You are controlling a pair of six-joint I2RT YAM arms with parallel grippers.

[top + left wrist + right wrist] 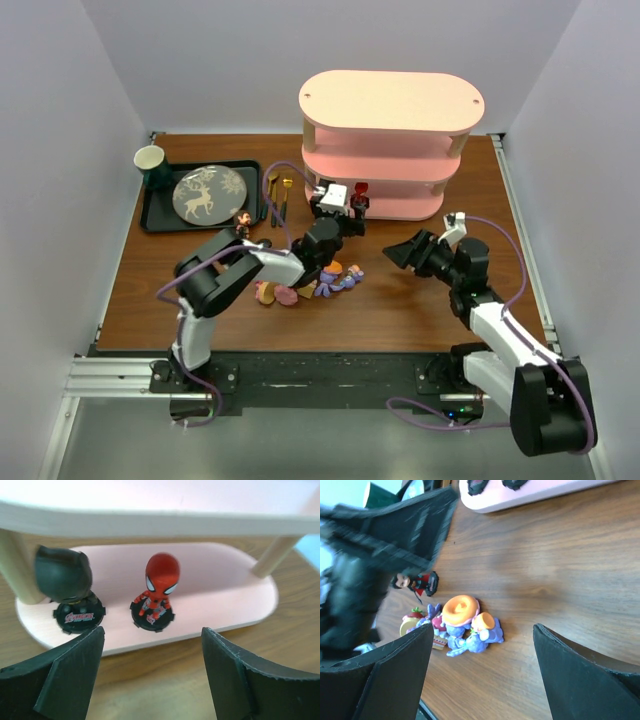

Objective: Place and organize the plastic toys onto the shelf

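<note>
My right gripper will go to the left in the top view next, past the bunny heap and onto the dark figurine's head, because the dark figurine stands off the shelf (390, 140).
The pink shelf (390, 140) stands at the back centre. On its bottom tier (215, 595) a black masked figurine (65, 582) and a red spider figurine (159, 587) stand upright on round black bases. My left gripper (340, 216) is open and empty just in front of that tier, its jaws wide apart (152, 650). Purple-blue bunny toys (338, 278) lie in a heap on the table, with pink toys (272, 293) to their left. A dark figurine (242, 222) stands near the tray. My right gripper (402, 253) is open and empty, right of the heap (465, 625).
A black tray (155, 215) with a deer-pattern plate (208, 193) and a green cup (152, 165) sits at the back left. Gold spoons (280, 195) lie between the tray and the shelf. White walls enclose the table.
</note>
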